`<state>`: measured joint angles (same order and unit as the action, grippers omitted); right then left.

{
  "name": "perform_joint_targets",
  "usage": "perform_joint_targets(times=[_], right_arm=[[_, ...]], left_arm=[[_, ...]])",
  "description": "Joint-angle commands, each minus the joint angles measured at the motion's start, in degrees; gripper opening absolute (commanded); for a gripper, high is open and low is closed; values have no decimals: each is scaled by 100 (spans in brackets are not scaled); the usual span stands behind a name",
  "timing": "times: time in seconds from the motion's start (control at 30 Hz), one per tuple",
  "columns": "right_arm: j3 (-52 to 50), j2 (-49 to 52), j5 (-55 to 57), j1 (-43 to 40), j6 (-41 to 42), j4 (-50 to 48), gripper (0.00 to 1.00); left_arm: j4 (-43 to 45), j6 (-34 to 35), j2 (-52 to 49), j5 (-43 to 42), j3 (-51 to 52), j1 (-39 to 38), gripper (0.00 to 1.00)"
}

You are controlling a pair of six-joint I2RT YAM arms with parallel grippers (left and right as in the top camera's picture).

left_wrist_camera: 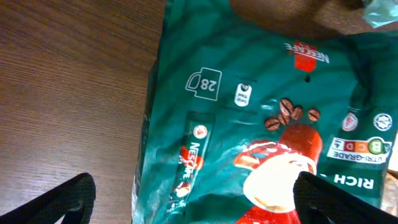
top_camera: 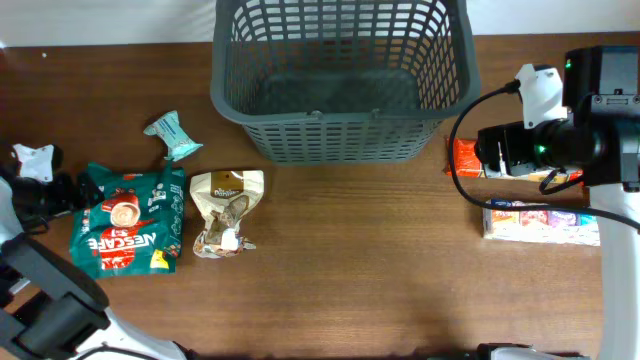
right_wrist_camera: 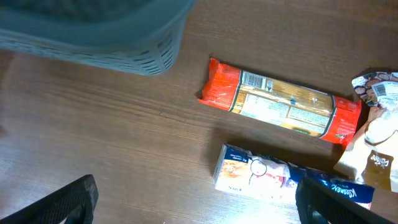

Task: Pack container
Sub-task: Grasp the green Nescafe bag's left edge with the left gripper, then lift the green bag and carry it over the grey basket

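Observation:
My left gripper lowers, shifting right in the overhead view, onto the green Nescafe bag's side edge next, since that edge lies between my open fingers.
The dark grey lattice basket (top_camera: 340, 75) stands at the back middle of the table, with nothing showing inside; its corner shows in the right wrist view (right_wrist_camera: 93, 31). A green Nescafe bag (top_camera: 128, 220) lies at the left. My left gripper (left_wrist_camera: 193, 202) is open just above the bag (left_wrist_camera: 261, 118), fingers astride its left part. My right gripper (right_wrist_camera: 199, 202) is open above bare wood, beside a white and blue box (right_wrist_camera: 273, 177); from above the arm (top_camera: 560, 140) hides its jaws. An orange packet (right_wrist_camera: 280, 102) lies behind the box.
A beige pouch (top_camera: 225, 210) lies right of the green bag. A small teal sachet (top_camera: 172, 135) lies behind it. A beige packet (right_wrist_camera: 376, 146) sits at the far right. A black cable (top_camera: 462, 150) loops from the right arm.

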<state>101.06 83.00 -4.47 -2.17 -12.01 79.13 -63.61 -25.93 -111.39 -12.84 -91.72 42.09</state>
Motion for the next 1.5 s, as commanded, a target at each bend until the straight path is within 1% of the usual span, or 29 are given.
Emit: perform_joint_targets(times=[0.0, 0.13, 0.2, 0.3, 0.33, 0.37, 0.4, 0.43, 0.5, 0.53, 0.57, 0.6, 0.63, 0.67, 0.83, 0.93, 1.2, 1.4, 1.47], right_arm=[[111, 11, 52, -15, 0, 0, 99], [111, 11, 48, -15, 2, 0, 99], [111, 11, 50, -15, 0, 0, 99], [111, 11, 50, -15, 2, 0, 99], [111, 11, 48, -15, 2, 0, 99], [111, 9, 48, -15, 0, 0, 99], [111, 9, 48, -15, 2, 0, 99], [111, 9, 48, -15, 2, 0, 99], [111, 11, 46, -15, 2, 2, 99], [111, 9, 46, -15, 2, 9, 99], [111, 11, 46, -15, 2, 28, 99], [111, 11, 46, -15, 2, 46, 99], [111, 11, 46, -15, 2, 72, 99], [111, 11, 46, -15, 2, 107, 99], [111, 11, 46, -15, 2, 170, 99], [111, 11, 46, -15, 2, 170, 99], [111, 11, 46, -15, 2, 170, 99], [111, 11, 46, -15, 2, 170, 99], [111, 11, 46, -15, 2, 168, 99]], left_arm=[[20, -74, -411, -103, -22, 33, 97], [22, -76, -833, -610, -22, 35, 97], [22, -76, -1003, -638, -22, 35, 95], [68, -74, -1226, -896, -22, 35, 90], [85, -72, -1298, -960, -22, 35, 89], [87, -70, -1355, -1001, -22, 35, 81], [109, -24, -1427, -1043, -22, 35, 76], [133, 109, -1469, -1036, -22, 35, 68], [173, 337, -1517, -1029, -22, 35, 40], [177, 402, -1523, -1034, -22, 35, 32], [175, 446, -1523, -1032, -22, 35, 18], [175, 490, -1523, -1032, -22, 35, 13], [170, 575, -1523, -1032, -22, 35, 6], [166, 675, -1523, -1034, -22, 35, 2], [162, 1134, -1521, -1141, -81, 37, 2], [-52, 1134, -1502, -1488, -269, 37, 2], [-1147, 1086, -1224, -2396, -1486, 35, 2], [-1506, 1091, -592, -2728, -2284, 35, 2], [-1646, 1093, -350, -2988, -2511, 35, 2]])
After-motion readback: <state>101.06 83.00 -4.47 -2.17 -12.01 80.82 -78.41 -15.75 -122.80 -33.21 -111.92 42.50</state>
